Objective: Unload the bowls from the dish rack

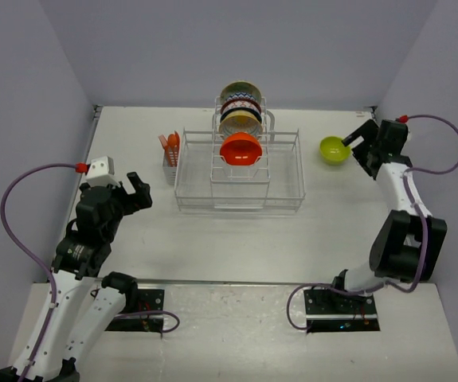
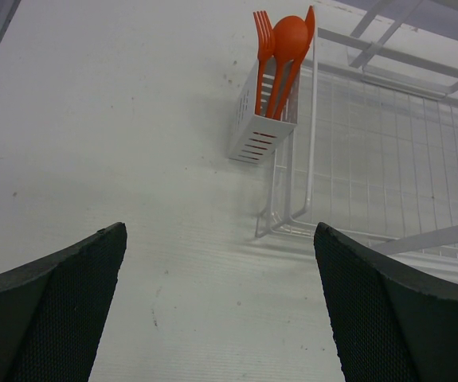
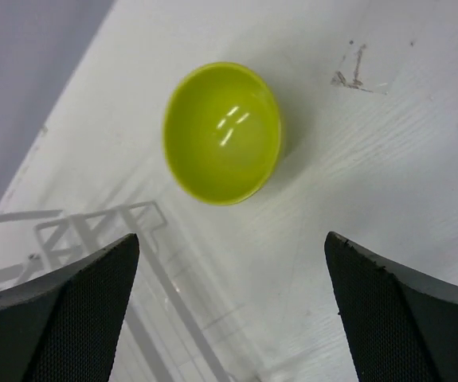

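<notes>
I will swing my right gripper left in the top view to the orange bowl [image 1: 240, 149], frontmost in its row, onto that bowl's rim facing the lime-green bowl.
The white wire dish rack [image 1: 284, 191] stands mid-table. Its central slots hold an orange bowl [image 1: 240, 149] at the front, a cream bowl [image 1: 241, 124] behind it, a dark patterned bowl [image 1: 240, 107], and two more bowls [image 1: 240, 89] at the back, one yellow-green and one whose colour is unclear. The lime-green bowl [image 1: 334, 150] sits upright on the table right of the rack; it also shows in the right wrist view [image 3: 222, 132]. My right gripper [image 1: 359, 138] is open and empty just right of it, apart from it [image 3: 232, 318]. My left gripper [image 1: 137, 192] is open and empty, left of the rack [image 2: 221, 318].
Orange utensils [image 2: 280, 48] stand in the white cutlery holder [image 2: 256, 127] on the rack's left side [image 1: 170, 151]. The rack's corner [image 3: 93, 227] lies near the right gripper. Walls close the table at the left, back and right.
</notes>
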Motion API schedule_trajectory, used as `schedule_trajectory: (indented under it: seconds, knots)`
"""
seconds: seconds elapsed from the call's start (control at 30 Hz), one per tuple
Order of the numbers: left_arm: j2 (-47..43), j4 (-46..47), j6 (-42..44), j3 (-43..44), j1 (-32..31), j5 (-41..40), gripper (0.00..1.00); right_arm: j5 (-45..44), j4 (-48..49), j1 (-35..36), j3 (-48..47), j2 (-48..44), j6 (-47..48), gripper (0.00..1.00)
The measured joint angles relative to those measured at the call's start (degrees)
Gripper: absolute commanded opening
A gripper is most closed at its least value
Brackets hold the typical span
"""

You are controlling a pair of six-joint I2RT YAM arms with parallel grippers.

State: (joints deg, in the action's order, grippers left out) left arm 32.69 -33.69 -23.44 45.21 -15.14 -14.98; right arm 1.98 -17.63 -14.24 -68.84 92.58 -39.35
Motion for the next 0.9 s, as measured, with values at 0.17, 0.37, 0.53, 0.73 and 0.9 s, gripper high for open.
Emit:
schedule_trajectory:
  seconds: [0.17,0.37,0.53,0.73,0.9]
  knots:
    - [0.07,-0.04,0.00,0.00,0.00,-0.50,1.00,-1.57,6.34,7.06,8.09,-16.02,2.73,0.96]
    - [0.17,-0.28,-0.07,0.00,1.49,-2.45,1.00,-8.85,9.25,34.47,18.01,-37.40,14.97,0.86]
    - [1.51,-0.28,-0.04,0.00,4.68,-2.95,1.00,-13.27,7.17,48.37,7.93,-44.06,30.05,0.84]
    - [1.95,-0.26,-0.02,0.00,5.16,-2.12,1.00,-31.15,6.23,67.67,-4.17,-29.97,52.52,0.61]
    - [1.86,-0.11,0.02,0.00,5.29,-0.48,1.00,-38.75,5.09,70.55,-4.57,-17.55,64.81,0.57]
